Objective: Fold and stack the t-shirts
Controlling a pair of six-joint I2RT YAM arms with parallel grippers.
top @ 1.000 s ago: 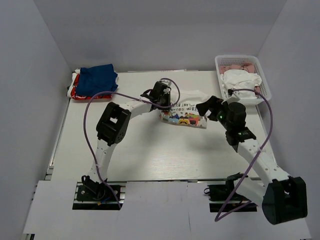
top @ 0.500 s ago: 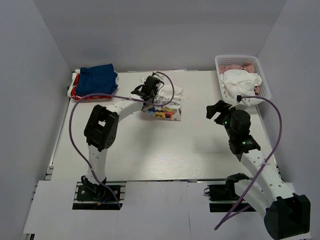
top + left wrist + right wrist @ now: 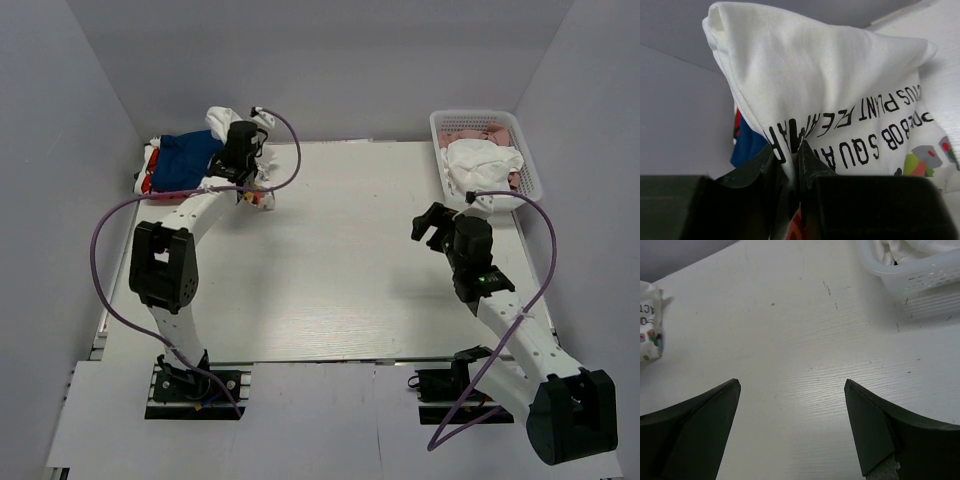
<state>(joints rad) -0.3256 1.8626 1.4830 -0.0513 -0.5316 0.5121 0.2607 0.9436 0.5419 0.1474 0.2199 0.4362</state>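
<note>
My left gripper goes to the left in the top view over the blue shirt's wall-side edge [image 3: 163,156] next and releases, since white cloth hangs off the stack.
My left gripper [image 3: 236,133] is shut on the folded white t-shirt [image 3: 226,122] with black lettering and a cartoon print. It holds the shirt at the back left, over the right edge of the folded royal-blue t-shirt [image 3: 186,160], which lies on a red one [image 3: 150,186]. In the left wrist view the white shirt [image 3: 840,95] hangs from the pinched fingers [image 3: 812,160], and the blue cloth [image 3: 747,145] shows behind. My right gripper [image 3: 430,222] is open and empty above bare table at the right [image 3: 790,385]. The white shirt shows at that view's left edge [image 3: 649,325].
A white plastic basket [image 3: 531,165] with white and pink cloth stands at the back right, and its corner shows in the right wrist view [image 3: 910,275]. Grey walls close in the table on the left, back and right.
My left gripper has carried the white shirt from the table's middle to the back left, over the blue and red stack. My right gripper drew back.
</note>
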